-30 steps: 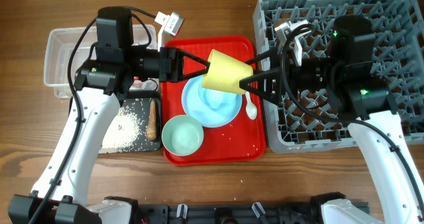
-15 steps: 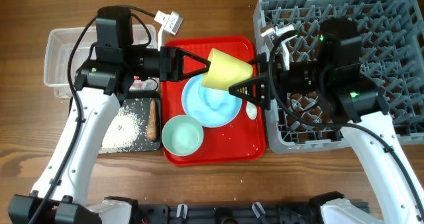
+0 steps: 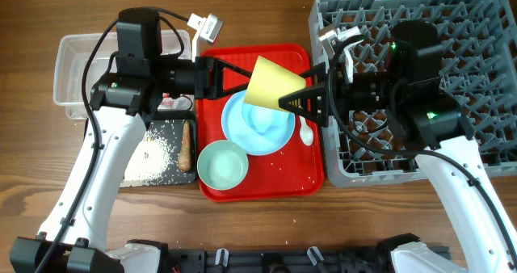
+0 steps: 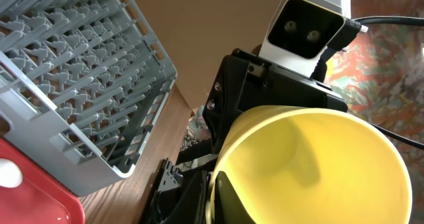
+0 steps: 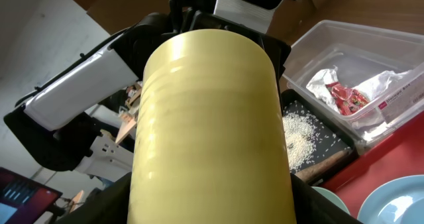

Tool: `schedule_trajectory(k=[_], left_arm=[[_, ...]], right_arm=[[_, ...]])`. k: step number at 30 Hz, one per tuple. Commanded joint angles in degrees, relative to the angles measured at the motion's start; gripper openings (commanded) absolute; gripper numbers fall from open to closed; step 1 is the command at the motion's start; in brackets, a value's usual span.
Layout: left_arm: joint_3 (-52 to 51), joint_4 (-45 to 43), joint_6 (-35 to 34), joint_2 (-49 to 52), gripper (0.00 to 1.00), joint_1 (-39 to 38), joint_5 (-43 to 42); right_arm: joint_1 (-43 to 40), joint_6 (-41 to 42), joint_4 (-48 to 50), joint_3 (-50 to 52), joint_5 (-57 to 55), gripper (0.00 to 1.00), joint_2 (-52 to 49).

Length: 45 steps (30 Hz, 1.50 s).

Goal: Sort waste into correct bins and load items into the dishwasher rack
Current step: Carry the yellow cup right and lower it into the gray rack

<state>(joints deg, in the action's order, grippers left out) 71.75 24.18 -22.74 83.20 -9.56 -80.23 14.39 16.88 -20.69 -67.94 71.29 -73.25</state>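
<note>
The right gripper swings over the rack (image 3: 485, 31) next and turns downward. Then it lowers and releases the cup on the rack's wires beside the red tray, where pegs stand empty.
The yellow cup (image 3: 271, 81) hangs on its side above the red tray (image 3: 242, 188), between both arms. My left gripper (image 3: 252, 81) is shut on its rim, one finger inside and one outside (image 4: 213, 197). My right gripper (image 3: 292, 99) is round the cup's base end, its fingers pressed against both sides of the yellow cup (image 5: 212, 131). On the tray lie the light blue plate (image 3: 258, 126), the pale green bowl (image 3: 222, 164) and the white spoon (image 3: 305, 132). The grey dishwasher rack (image 3: 485, 31) stands at the right.
The clear tub (image 3: 73, 63) at the far left holds crumpled tissue and a red wrapper (image 5: 344, 95). In front of it the black tray (image 3: 161, 128) carries white grains (image 3: 149, 156) and a brown stick (image 3: 186, 144).
My right gripper has moved left from the rack's edge onto the cup's base, and its fingers have drawn in against the cup. The left arm and the cup have stayed put.
</note>
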Motion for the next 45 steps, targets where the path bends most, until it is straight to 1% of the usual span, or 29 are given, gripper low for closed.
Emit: schedule_trajectory(k=[1, 2, 5, 7, 9, 11, 13, 16, 19, 22, 24, 29, 32, 35, 37, 45], left_arm=[[1.1, 0.0, 1.4, -0.9, 0.05, 0.3, -0.7], [1.1, 0.0, 1.4, -0.9, 0.08, 0.3, -0.7], [1.1, 0.0, 1.3, -0.9, 0.25, 0.5, -0.2], [1.1, 0.0, 1.3, -0.9, 0.29, 0.8, 2.5], [1.1, 0.5, 1.3, -0.9, 0.3, 1.3, 6.8], [1.1, 1.8, 1.3, -0.9, 0.34, 1.9, 11.5], [1.1, 5.8, 1.3, -0.9, 0.38, 3.0, 21.9], [1.1, 11.8, 1.3, -0.9, 0.39, 4.0, 35.6], [1.1, 16.5, 1.3, -0.9, 0.39, 4.3, 44.0], [1.1, 19.1, 1.4, -0.9, 0.39, 4.3, 45.4], [1.1, 20.3, 1.3, -0.9, 0.38, 4.3, 45.4], [1.1, 22.9, 1.3, -0.9, 0.37, 2.9, 45.4], [1.1, 23.5, 1.3, -0.9, 0.37, 1.2, 45.5], [1.1, 24.0, -0.2, -0.9, 0.38, -1.0, 48.0], [1.0, 24.5, -0.9, -0.9, 0.38, -3.8, 52.2], [1.0, 25.0, -2.3, -0.9, 0.38, -8.2, 58.1]], right_arm=[[0.2, 0.0, -0.7, 0.2, -4.4, 0.63, -0.4], [0.2, -0.3, -1.5, 0.2, -5.9, 0.63, -0.4], [0.2, -0.8, -5.0, 0.2, -12.2, 0.63, -0.4], [0.2, -2.3, -7.0, 0.2, -14.8, 0.63, -0.4], [0.2, -2.9, -7.8, 0.2, -16.2, 0.63, -0.4], [0.2, -2.7, -7.9, 0.2, -17.4, 0.62, -0.4], [0.1, -1.2, -7.9, 0.1, -19.5, 0.59, -0.4], [-0.2, -1.3, -8.9, 0.1, -22.8, 0.58, -0.3], [-1.0, -1.4, -11.6, -0.5, -28.7, 0.57, -0.3], [-2.0, -1.3, -16.8, -2.4, -37.8, 0.56, -0.4], [-2.6, -0.2, -22.6, -5.1, -47.7, 0.55, -0.4], [-2.8, 0.2, -36.1, -12.1, -63.5, 0.54, -0.4], [-2.8, 1.7, -39.9, -12.7, -67.7, 0.5, -0.4], [-2.8, 3.1, -43.8, -12.7, -71.8, 0.5, -1.4], [-2.8, 2.9, -46.1, -12.7, -71.9, 0.51, -3.4], [-2.8, 2.1, -48.2, -12.6, -72.0, 0.51, -9.8]])
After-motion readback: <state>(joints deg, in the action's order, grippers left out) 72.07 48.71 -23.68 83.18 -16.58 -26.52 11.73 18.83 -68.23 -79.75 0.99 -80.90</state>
